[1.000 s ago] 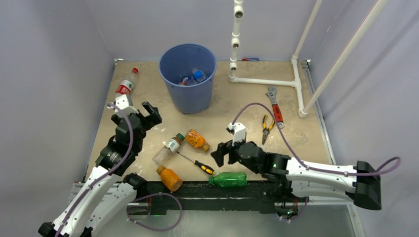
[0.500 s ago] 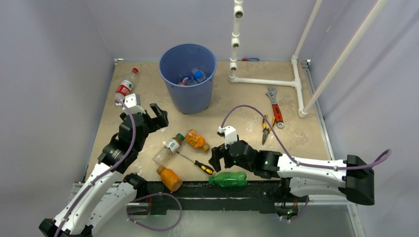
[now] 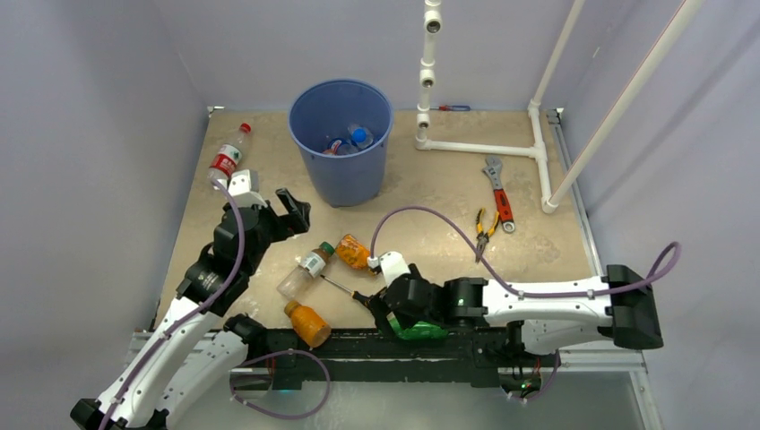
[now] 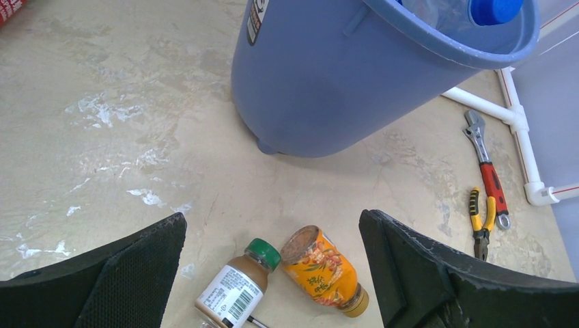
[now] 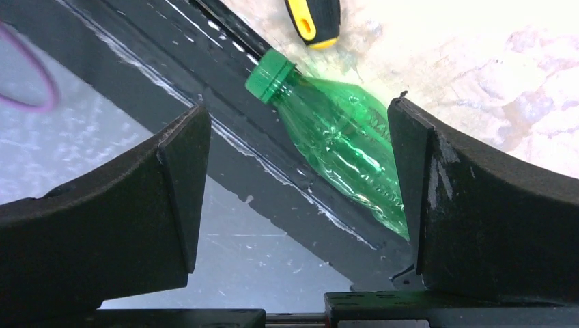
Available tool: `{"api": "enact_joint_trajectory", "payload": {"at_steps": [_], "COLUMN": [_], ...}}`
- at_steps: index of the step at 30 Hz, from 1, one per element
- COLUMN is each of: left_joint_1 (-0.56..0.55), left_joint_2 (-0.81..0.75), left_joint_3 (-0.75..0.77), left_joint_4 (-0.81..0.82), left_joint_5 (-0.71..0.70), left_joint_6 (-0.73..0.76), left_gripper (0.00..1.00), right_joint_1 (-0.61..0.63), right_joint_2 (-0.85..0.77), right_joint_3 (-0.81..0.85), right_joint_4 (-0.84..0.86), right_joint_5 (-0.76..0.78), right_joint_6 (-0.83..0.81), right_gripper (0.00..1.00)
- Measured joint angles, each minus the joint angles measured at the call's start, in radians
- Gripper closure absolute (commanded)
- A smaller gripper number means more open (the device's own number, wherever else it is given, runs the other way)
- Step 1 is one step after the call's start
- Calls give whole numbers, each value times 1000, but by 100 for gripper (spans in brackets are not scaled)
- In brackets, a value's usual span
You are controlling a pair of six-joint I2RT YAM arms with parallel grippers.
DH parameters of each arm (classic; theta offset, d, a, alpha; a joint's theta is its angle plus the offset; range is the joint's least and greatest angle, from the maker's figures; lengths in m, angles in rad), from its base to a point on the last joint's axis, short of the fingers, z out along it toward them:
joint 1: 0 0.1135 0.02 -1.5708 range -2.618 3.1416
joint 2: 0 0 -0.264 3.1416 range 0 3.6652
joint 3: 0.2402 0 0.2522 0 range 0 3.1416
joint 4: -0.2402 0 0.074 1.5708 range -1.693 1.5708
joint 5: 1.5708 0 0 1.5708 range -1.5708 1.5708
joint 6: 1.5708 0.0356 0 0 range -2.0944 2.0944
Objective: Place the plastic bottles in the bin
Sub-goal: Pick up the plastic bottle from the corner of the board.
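Note:
The green bottle's body is below my right gripper's reach. My right gripper should move back and go down onto it.
The blue bin stands at the back with bottles inside; it also fills the top of the left wrist view. A red-labelled bottle lies at the far left. A brown bottle with a green cap, an orange bottle and another orange bottle lie in the near middle. My left gripper is open and empty above the first two. My right gripper is open, straddling the green bottle at the table's near edge.
A yellow-and-black screwdriver lies between the brown bottle and the green one. A red-handled wrench and pliers lie at the right. A white pipe frame stands behind. The black base rail runs under the green bottle.
My right gripper has swung left and toward the near edge, coming down over the green bottle. My left gripper has shifted a little right, toward the bottles.

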Motion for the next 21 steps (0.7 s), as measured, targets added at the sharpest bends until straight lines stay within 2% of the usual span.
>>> {"api": "enact_joint_trajectory", "payload": {"at_steps": [6,11,21], "left_joint_1": [0,0,0], "left_joint_2": [-5,-3,2], "left_joint_3": [0,0,0], "left_joint_4": [0,0,0], "left_joint_5": [14,20,24], "left_joint_6": [8,14,15], "left_gripper": [1,1,2], "right_joint_1": [88,131,182], "right_joint_2": [135,146,210], "right_joint_3": [48,67,80], "right_joint_4": [-93,-133,-166], "right_joint_5": [71,105,164], "right_joint_6": [17,16,22], "right_gripper": [4,1,4]}}
